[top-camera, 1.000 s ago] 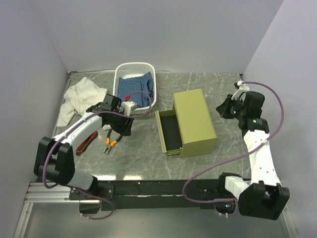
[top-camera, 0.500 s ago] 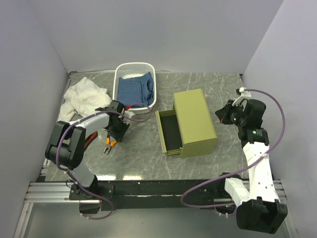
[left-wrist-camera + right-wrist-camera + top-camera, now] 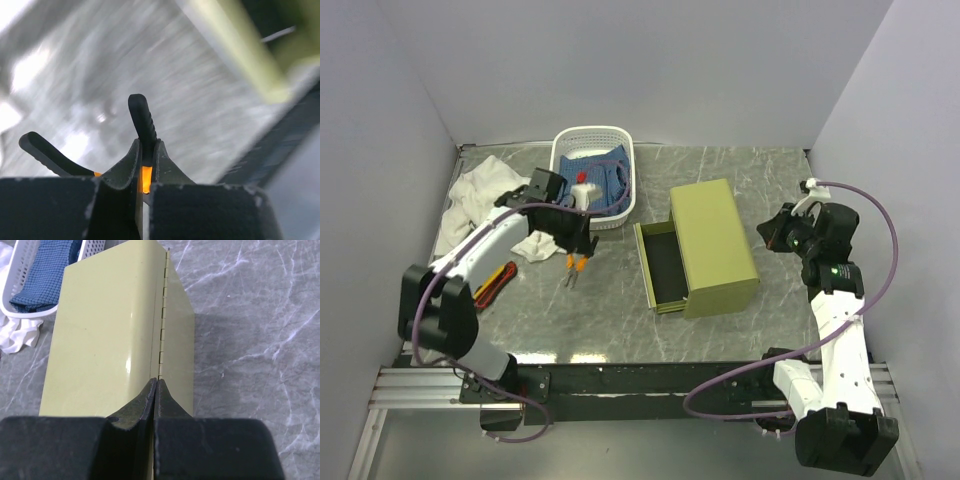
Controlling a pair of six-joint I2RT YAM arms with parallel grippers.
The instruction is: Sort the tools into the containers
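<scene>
The left gripper shifts to the right in the top view, over the drawer's dark bottom, next and releases the pliers point(image 3: 572, 270), since that drawer stands pulled open.
My left gripper point(image 3: 576, 247) is shut on one handle of the orange-black pliers point(image 3: 572, 270), which hang nose down just above the table, left of the open drawer. In the left wrist view the gripped black handle point(image 3: 142, 117) sticks out between the jaws point(image 3: 147, 144) and the other handle point(image 3: 44, 151) splays left. The olive-green drawer chest point(image 3: 717, 240) has its bottom drawer point(image 3: 661, 268) pulled open. The white basket point(image 3: 560, 150) with blue fabric stands behind. A red-and-black tool point(image 3: 495, 282) lies at the left. My right gripper point(image 3: 776, 229) is shut and empty, right of the chest point(image 3: 110, 340).
A white cloth point(image 3: 485, 193) lies crumpled at the back left, reaching under my left arm. Grey walls close in the table on three sides. In the right wrist view the basket point(image 3: 12, 275) and the cloth point(image 3: 15, 337) sit past the chest.
My left gripper came down on the pliers, shut on one handle and carried them up and to the right. The right arm shifted slightly.
</scene>
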